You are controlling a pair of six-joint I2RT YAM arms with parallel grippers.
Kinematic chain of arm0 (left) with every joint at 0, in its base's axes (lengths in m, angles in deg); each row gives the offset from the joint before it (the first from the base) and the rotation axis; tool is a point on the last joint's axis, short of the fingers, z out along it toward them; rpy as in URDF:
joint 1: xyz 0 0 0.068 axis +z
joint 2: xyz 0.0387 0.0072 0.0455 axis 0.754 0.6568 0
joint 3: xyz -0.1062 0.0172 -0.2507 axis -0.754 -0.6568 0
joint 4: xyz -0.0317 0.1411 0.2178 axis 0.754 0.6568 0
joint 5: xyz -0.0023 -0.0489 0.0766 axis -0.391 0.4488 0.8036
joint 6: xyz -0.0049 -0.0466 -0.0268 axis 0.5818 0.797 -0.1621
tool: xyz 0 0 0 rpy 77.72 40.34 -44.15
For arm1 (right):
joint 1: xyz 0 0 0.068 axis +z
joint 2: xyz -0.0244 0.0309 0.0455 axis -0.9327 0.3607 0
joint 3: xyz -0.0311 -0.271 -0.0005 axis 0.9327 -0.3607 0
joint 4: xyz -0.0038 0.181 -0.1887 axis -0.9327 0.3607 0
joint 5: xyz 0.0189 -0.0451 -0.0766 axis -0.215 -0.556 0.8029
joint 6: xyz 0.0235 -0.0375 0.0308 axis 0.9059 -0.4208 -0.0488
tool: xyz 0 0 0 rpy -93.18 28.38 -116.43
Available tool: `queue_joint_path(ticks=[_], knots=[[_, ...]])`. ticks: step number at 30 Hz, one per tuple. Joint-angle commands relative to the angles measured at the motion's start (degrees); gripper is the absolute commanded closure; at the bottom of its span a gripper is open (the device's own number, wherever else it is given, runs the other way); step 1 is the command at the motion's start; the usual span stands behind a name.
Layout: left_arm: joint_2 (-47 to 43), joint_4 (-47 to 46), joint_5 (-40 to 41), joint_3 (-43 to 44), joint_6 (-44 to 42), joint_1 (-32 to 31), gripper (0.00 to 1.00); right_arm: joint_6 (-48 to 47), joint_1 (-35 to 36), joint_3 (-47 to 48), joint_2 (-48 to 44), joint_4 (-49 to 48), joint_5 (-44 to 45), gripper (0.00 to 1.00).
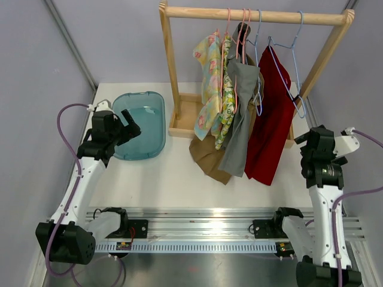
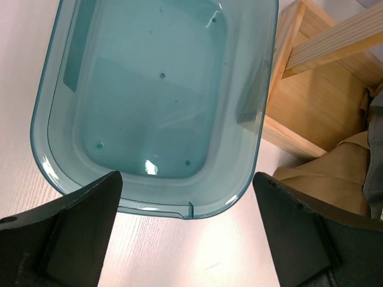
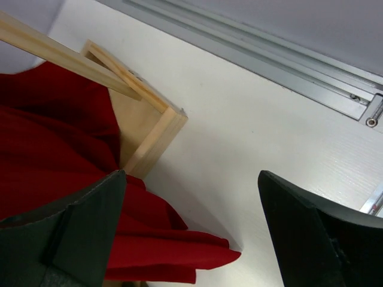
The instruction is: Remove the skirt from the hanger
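The right gripper tilts up from the table next and reaches onto the blue hanger's near wire, since that hanger holds the red garment.
A wooden rack holds several garments on wire hangers: a floral shirt, a grey garment, a brown garment whose hem lies on the table, and a red garment on a blue hanger. I cannot tell which of them is the skirt. My left gripper is open and empty over the near rim of a teal bin, well left of the clothes. My right gripper is open and empty just right of the red garment's lower edge, not touching it.
The teal bin is empty and stands left of the rack's wooden base tray. The base's corner lies close to my right gripper. The brown cloth shows at the right of the left wrist view. A metal rail runs along the near edge.
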Motion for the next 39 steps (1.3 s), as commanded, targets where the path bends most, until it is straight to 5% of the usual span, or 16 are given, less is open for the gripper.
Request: queue_joint_path(ticks=[1,11,15,21,28,39], knots=[[-1.1,-0.2,1.3,0.1,-2.9,-1.0,0.05,1.4,0.0,4.2,-5.7,3.9,0.2,0.01],[-3.8,-1.5,-1.3,-1.1,-2.7,-1.2,0.04,-5.1,-0.1,22.4,-14.3,3.2,4.3,0.0],[-4.9,-1.9,-1.9,-1.5,-2.7,-1.3,0.04,-11.7,-0.1,28.5,-12.6,-5.2,-5.4,0.01],[-6.0,-1.5,-1.6,-1.3,-2.9,-1.3,0.04,-18.3,0.0,41.5,0.5,-12.7,-23.0,0.0],[-7.6,-0.9,-1.6,-1.9,-2.9,-1.3,0.04,-19.1,-0.1,59.8,24.2,-6.6,-36.3,0.03],[-7.4,-0.6,-1.3,-1.9,-2.9,-1.3,0.04,-19.0,0.0,60.3,33.8,-8.9,-42.0,0.06]])
